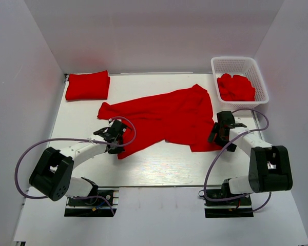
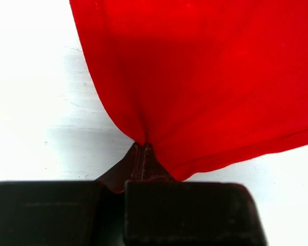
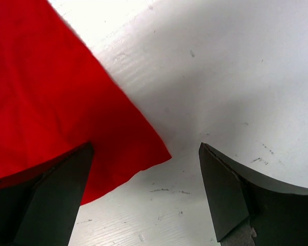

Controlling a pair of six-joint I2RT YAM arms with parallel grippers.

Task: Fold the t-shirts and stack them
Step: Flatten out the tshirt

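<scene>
The shirt's near corner (image 1: 217,146) (image 3: 141,149) is between my fingers, nearer the right in the wrist view, with the rest of the cloth to the left, so my right gripper needs to move toward the left side and close on the corner.
A red t-shirt (image 1: 164,119) lies spread and rumpled across the middle of the table. My left gripper (image 1: 114,134) is shut on its near left edge; in the left wrist view the cloth (image 2: 205,82) is pinched between the closed fingertips (image 2: 142,154). My right gripper (image 1: 219,134) is open, low over the shirt's near right corner; in the right wrist view that corner (image 3: 66,118) lies between the spread fingers (image 3: 223,189), nearer the right one. A folded red t-shirt (image 1: 87,85) lies at the far left. A crumpled red t-shirt (image 1: 236,87) sits in the basket.
A white lattice basket (image 1: 263,84) stands at the far right corner. White walls close the table on the left, back and right. Purple cables loop from both arms near the front edge.
</scene>
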